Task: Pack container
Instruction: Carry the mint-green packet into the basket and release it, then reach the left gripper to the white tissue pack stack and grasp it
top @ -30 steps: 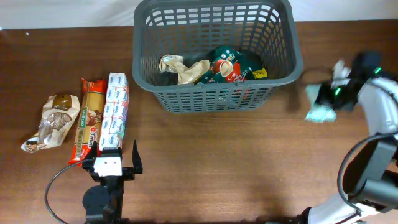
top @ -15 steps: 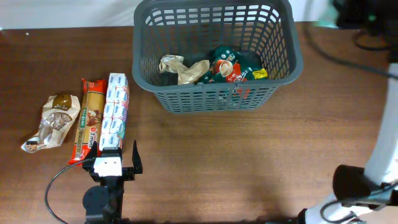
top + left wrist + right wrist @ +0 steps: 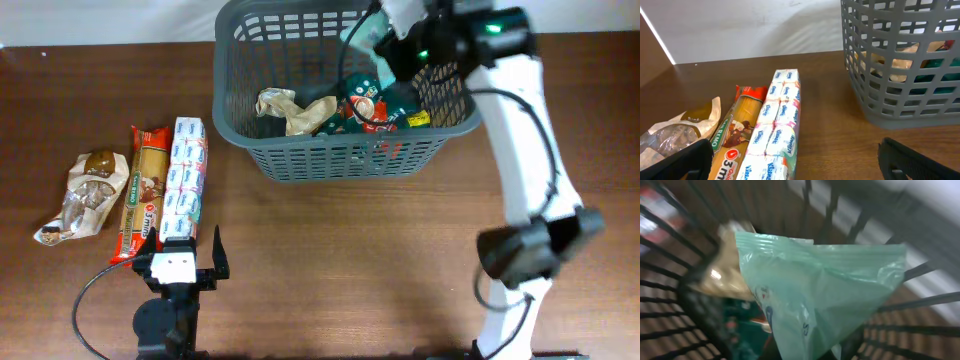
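My right gripper will go down deeper into the basket next, toward the green packet (image 3: 374,106) (image 3: 746,326), because the pale green plastic bag is still hanging above the contents.
The dark grey basket (image 3: 455,110) stands at the back of the table and also shows in the left wrist view (image 3: 900,107). Inside lie a tan crumpled packet (image 3: 285,108) and a green packet (image 3: 368,108). My right gripper (image 3: 385,40) is over the basket's far side, shut on a pale green plastic bag (image 3: 825,295) that hangs above the contents; the bag also shows from overhead (image 3: 362,32). My left gripper (image 3: 180,262) is open and empty near the front edge, just below a Kleenex tissue pack (image 3: 183,178).
Left of the basket lie a spaghetti packet (image 3: 145,190) beside the Kleenex pack (image 3: 777,132), and a clear bag with brown contents (image 3: 85,193) at the far left. The right arm reaches over the basket's right rim.
The right arm swung from the table's right side up and over the basket, carrying the pale green bag with it. The left arm has not moved.
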Controlling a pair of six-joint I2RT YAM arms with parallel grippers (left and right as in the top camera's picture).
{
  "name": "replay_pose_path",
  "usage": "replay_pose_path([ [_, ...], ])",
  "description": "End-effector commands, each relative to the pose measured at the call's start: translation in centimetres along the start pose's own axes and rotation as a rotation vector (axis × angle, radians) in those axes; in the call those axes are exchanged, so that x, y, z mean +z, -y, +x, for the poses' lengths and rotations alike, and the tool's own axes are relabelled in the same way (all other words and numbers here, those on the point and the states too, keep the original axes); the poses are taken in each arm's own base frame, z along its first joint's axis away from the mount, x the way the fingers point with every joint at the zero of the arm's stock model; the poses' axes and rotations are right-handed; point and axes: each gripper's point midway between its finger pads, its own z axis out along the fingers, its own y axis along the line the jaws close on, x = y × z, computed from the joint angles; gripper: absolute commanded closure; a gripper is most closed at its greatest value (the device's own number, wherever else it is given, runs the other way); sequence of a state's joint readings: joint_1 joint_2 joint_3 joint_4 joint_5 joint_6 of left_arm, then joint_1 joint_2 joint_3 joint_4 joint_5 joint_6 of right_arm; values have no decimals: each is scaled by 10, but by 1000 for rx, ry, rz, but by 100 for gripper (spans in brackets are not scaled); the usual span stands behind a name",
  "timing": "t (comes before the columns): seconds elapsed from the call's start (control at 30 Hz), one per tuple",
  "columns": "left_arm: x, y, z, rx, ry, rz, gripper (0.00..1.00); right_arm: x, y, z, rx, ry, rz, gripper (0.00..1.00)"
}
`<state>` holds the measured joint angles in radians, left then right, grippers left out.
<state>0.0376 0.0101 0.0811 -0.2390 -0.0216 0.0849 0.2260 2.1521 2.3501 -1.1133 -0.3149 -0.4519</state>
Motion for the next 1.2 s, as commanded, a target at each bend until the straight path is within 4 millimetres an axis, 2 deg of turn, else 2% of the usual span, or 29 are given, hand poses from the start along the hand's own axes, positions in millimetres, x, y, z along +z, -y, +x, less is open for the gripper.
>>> replay_pose_path([
  [0.0,1,2,2,-2,1,11,1,33,12,24,49,-86,20,97],
  [0.13,1,2,2,-2,1,11,1,68,22,52,90,-175,41,96],
  [0.2,1,2,2,-2,1,11,1,78,23,59,101,-198,39,96],
  [0.23,1,2,2,-2,1,11,1,78,24,59,117,-196,44,92],
  [0.3,1,2,2,-2,1,11,1,75,25,56,144,-185,51,60],
  [0.33,1,2,2,-2,1,11,1,67,25,50,165,-169,59,36],
  [0.37,1,2,2,-2,1,11,1,58,25,43,173,-152,68,25],
  [0.43,1,2,2,-2,1,11,1,25,25,18,158,-82,95,19],
  [0.5,1,2,2,-2,1,11,1,-13,25,-8,163,6,131,9],
  [0.57,1,2,2,-2,1,11,1,-50,22,-31,155,88,161,9],
  [0.6,1,2,2,-2,1,11,1,-75,20,-43,145,140,181,9],
  [0.63,1,2,2,-2,1,11,1,-114,16,-59,141,217,211,7],
  [0.67,1,2,2,-2,1,11,1,-140,16,-66,133,264,236,6],
  [0.73,1,2,1,-1,5,8,1,-179,20,-69,133,323,281,6],
  [0.8,0,-1,-5,-2,27,-6,1,-214,31,-63,170,362,333,4],
  [0.87,0,-1,-8,-3,42,-7,1,-243,49,-47,224,373,394,3],
  [0.93,0,-3,-9,-2,42,-17,1,-267,75,-24,329,373,457,3],
  [1.0,0,-6,-13,-5,60,-34,1,-290,110,12,501,368,533,2],
  [1.1,-2,10,-29,-20,123,65,1,-308,153,62,686,349,612,1],
  [1.17,-6,12,-39,-50,143,79,1,-307,172,93,779,320,623,1],
])
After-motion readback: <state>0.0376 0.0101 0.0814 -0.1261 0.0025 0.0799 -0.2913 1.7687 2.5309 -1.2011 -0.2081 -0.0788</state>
